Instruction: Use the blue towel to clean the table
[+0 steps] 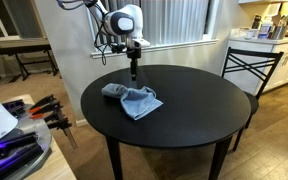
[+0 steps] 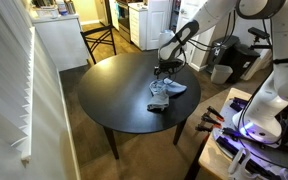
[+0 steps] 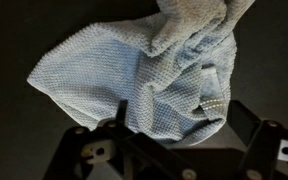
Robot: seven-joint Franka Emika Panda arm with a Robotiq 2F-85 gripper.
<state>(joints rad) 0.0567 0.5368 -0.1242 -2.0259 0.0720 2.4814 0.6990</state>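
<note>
My gripper should next go down across the towel onto its raised fold (image 1: pixel 125 92) (image 3: pixel 166 38), because the towel's fold is below my open fingers and toward the top edge of the wrist view.
A crumpled light blue towel (image 1: pixel 132 98) lies on the round black table (image 1: pixel 199 105). It shows in both exterior views (image 2: pixel 167 90), with the table top (image 2: pixel 114 95) around it. My gripper (image 1: pixel 134 70) hangs just above the towel's far edge, fingers pointing down (image 2: pixel 164 68). In the wrist view the towel (image 3: pixel 134 65) fills the upper middle. The two black fingers stand apart on either side of its near edge, and the gripper (image 3: pixel 184 122) is open and holds nothing.
A black metal chair (image 1: pixel 249 62) stands at the table's far side, also seen in an exterior view (image 2: pixel 99 40). Tools with orange handles (image 1: pixel 46 110) lie beside the table. A bin (image 2: pixel 222 70) and robot equipment (image 2: pixel 269 100) stand close to the table.
</note>
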